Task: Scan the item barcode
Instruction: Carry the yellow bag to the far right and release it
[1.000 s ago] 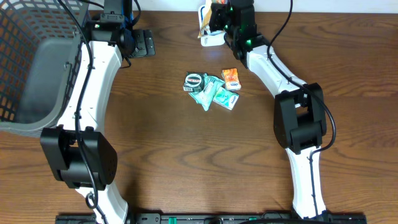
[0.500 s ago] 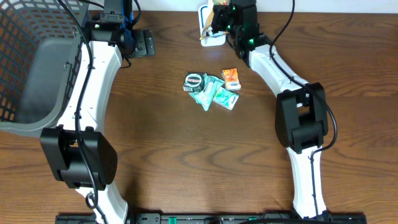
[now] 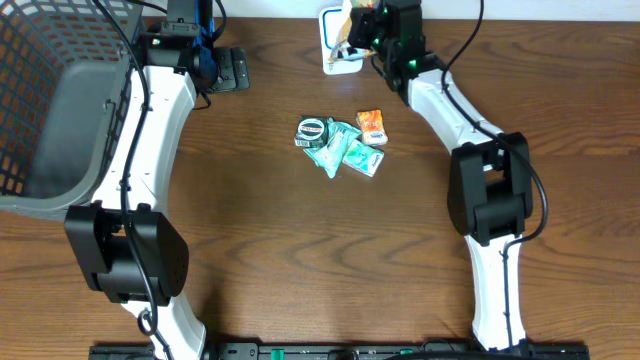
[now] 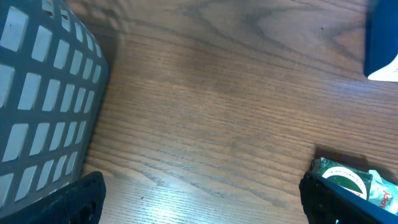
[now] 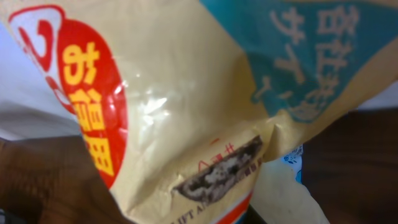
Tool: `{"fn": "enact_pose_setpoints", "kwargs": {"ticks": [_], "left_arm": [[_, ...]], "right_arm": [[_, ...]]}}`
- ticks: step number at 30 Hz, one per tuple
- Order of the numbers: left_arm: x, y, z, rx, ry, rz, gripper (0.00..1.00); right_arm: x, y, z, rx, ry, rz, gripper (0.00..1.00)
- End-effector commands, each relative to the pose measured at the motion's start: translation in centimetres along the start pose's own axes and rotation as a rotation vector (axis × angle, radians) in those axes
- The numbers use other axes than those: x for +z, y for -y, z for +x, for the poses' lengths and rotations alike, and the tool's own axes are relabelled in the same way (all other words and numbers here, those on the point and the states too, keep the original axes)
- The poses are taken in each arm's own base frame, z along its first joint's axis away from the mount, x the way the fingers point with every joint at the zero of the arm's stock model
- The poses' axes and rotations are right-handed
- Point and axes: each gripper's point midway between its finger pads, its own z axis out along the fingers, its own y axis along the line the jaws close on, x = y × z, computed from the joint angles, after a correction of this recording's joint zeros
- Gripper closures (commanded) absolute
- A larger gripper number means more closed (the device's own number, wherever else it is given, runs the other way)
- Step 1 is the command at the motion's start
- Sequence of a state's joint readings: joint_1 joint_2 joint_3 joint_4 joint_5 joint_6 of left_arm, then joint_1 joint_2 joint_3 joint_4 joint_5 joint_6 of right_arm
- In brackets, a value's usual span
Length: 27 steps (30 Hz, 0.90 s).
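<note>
My right gripper carries the packet off the scanner (image 3: 334, 62) next, toward the right in the overhead view, and releases it over bare tabletop, clear of the pile.
A beige snack packet (image 5: 186, 118) with red and teal print fills the right wrist view; no barcode shows on the face I see. The overhead view shows this packet (image 3: 343, 24) at the table's far edge, held by my right gripper (image 3: 362, 30) just above a white scanner (image 3: 334, 62). The right fingers are hidden behind the packet. My left gripper (image 3: 228, 70) rests near the far left of the table with its fingers (image 4: 71, 202) spread wide and open over bare wood, nothing between them.
A pile of small items lies mid-table: a square dark green packet with a round label (image 3: 312, 131), teal packets (image 3: 350, 153) and an orange packet (image 3: 371, 124). A grey mesh basket (image 3: 60, 110) stands at the left edge. The dark green packet (image 4: 348, 180) lies well to the right of the left gripper.
The right arm has shifted slightly to the right with the packet still held above the scanner. The left arm has not moved.
</note>
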<state>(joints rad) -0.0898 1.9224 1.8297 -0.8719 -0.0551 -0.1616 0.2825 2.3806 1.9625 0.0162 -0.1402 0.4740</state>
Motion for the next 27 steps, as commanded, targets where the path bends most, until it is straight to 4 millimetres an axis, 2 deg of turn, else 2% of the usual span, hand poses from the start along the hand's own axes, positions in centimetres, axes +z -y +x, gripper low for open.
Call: {"fn": "enact_pose_setpoints", "kwargs": {"ticks": [1, 4, 7, 12, 15, 20, 22, 27], "left_arm": [[-1.2, -0.1, -0.7, -0.019, 0.031, -0.002, 0.02], [-1.2, -0.1, -0.7, -0.019, 0.031, -0.002, 0.02], [-1.2, -0.1, -0.7, -0.019, 0.031, -0.002, 0.02], [-1.2, -0.1, -0.7, -0.019, 0.031, -0.002, 0.02], [-1.2, -0.1, -0.7, -0.019, 0.031, -0.002, 0.02], [-1.2, -0.1, -0.7, -0.019, 0.031, -0.002, 0.02], [-1.2, -0.1, -0.7, -0.019, 0.031, -0.002, 0.02], [-1.2, -0.1, -0.7, -0.019, 0.031, -0.002, 0.02]], "right_arm": [[-5.4, -0.1, -8.9, -0.066, 0.142, 0.009, 0.99], [-8.6, 2.8, -11.7, -0.106, 0.141, 0.087, 0.99], [-12.0, 6.7, -13.5, -0.119, 0.12, 0.209, 0.99], [-17.9, 15.5, -14.2, -0.059, 0.045, 0.442, 0.99], [-21.4, 21.8, -13.2, -0.001, -0.03, 0.566, 0.99], [-26.6, 29.8, -11.0, 0.038, -0.143, 0.772, 0.99], [-28.5, 32.4, -10.0, 0.048, -0.187, 0.837, 0.99], [-31.8, 37.2, -7.3, 0.119, -0.278, 0.921, 0.99]]}}
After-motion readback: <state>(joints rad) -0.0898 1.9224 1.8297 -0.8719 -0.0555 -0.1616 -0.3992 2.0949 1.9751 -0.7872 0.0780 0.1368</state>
